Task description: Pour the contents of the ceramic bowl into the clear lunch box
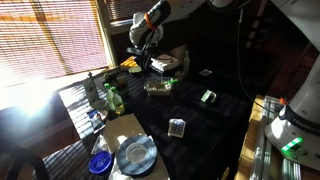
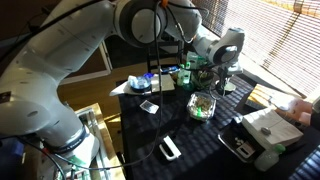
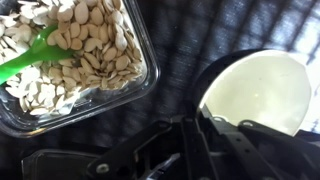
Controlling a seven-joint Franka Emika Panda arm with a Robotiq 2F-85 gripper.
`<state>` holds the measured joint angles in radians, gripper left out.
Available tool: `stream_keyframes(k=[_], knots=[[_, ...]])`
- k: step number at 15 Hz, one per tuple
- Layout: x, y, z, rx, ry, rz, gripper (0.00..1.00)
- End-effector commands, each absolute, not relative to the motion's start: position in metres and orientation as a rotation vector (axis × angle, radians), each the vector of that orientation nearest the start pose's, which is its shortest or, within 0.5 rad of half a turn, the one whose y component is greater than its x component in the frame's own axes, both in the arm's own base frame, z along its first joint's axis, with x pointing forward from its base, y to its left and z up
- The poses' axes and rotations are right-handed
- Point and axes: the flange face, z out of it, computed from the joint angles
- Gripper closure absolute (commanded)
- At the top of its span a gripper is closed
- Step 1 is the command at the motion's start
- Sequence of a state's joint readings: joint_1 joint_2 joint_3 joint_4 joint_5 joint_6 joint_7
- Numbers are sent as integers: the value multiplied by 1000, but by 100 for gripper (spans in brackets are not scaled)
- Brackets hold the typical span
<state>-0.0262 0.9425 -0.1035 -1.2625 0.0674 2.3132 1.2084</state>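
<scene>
My gripper moves outward, away from the lunch box (image 1: 158, 86), next. It lowers the bowl onto the bare black table to release its rim, since the bowl's inside looks empty.
In the wrist view the clear lunch box (image 3: 148, 78) lies at the upper left, filled with pale seeds and a green spoon (image 3: 28, 56). The ceramic bowl (image 3: 262, 90) is at the right, and its pale inside looks empty. My gripper (image 3: 195, 135) is at the bowl's left rim and looks shut on it. In both exterior views my gripper (image 1: 140, 57) (image 2: 225, 78) hangs just beside the lunch box (image 1: 158, 86) (image 2: 202, 105) on the black table. The bowl is small but can be made out there, at the tip of my gripper.
A roll of blue-grey tape (image 1: 135, 155) and a small blue lid (image 1: 99, 163) sit at the near edge. A green bottle (image 1: 113, 97) stands on the table. Small boxes (image 1: 177, 127) (image 1: 208, 96) lie on the black cloth. A window with blinds is behind.
</scene>
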Motion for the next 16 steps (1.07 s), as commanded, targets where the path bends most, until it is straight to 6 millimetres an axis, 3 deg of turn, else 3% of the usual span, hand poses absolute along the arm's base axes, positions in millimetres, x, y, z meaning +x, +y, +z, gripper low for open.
stream_keyframes(k=[1,16], knots=[[778,-87,188,-2416,1945,-145,98],[802,-78,165,-2469,1860,-57,98]])
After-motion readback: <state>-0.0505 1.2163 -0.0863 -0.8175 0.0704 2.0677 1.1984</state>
